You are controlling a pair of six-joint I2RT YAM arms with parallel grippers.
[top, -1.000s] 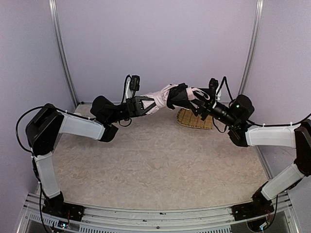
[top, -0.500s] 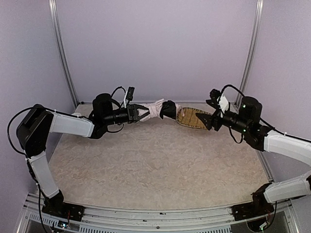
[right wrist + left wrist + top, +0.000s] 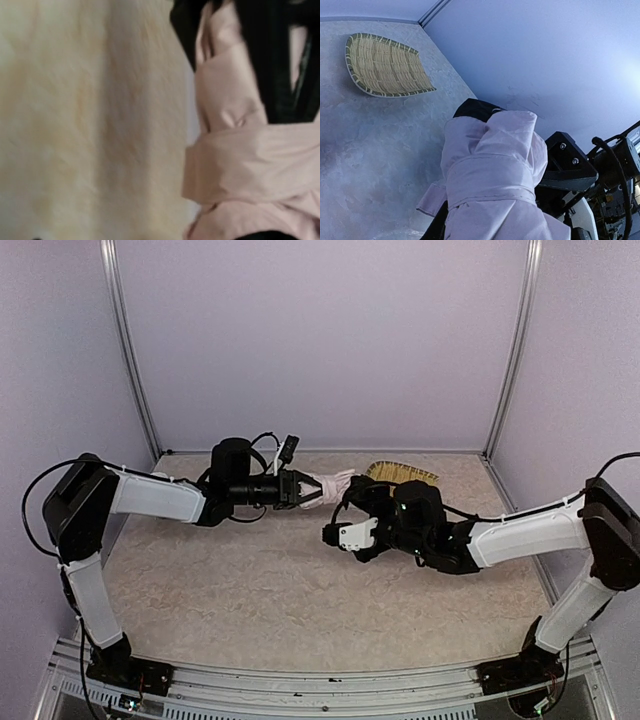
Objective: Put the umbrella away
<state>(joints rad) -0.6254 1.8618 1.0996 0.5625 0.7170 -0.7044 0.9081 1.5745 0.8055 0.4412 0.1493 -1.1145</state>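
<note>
I should next ease my right gripper outward around the umbrella's loose end (image 3: 344, 480) (image 3: 250, 218) and close, since that end lies farther out, to the right in the wrist view.
The umbrella (image 3: 330, 482) is a folded pale pink bundle with a strap round it and black lining at its free end. My left gripper (image 3: 300, 488) is shut on its near end and holds it level above the table at the back centre. In the left wrist view the umbrella (image 3: 492, 170) fills the lower middle and hides my fingers. My right gripper (image 3: 358, 508) is close against the umbrella's dark end, from the right and a little nearer. The right wrist view is blurred and shows the umbrella (image 3: 250, 165) very close, with my left gripper's black fingers on it.
The woven bamboo tray (image 3: 402, 472) lies at the back right, partly behind my right arm. It also shows in the left wrist view (image 3: 387, 65). Lilac walls with metal corner posts close in the back and sides.
My right arm has swung from beside the tray in to the centre, up against the umbrella's free end. My left gripper has carried the umbrella lower.
</note>
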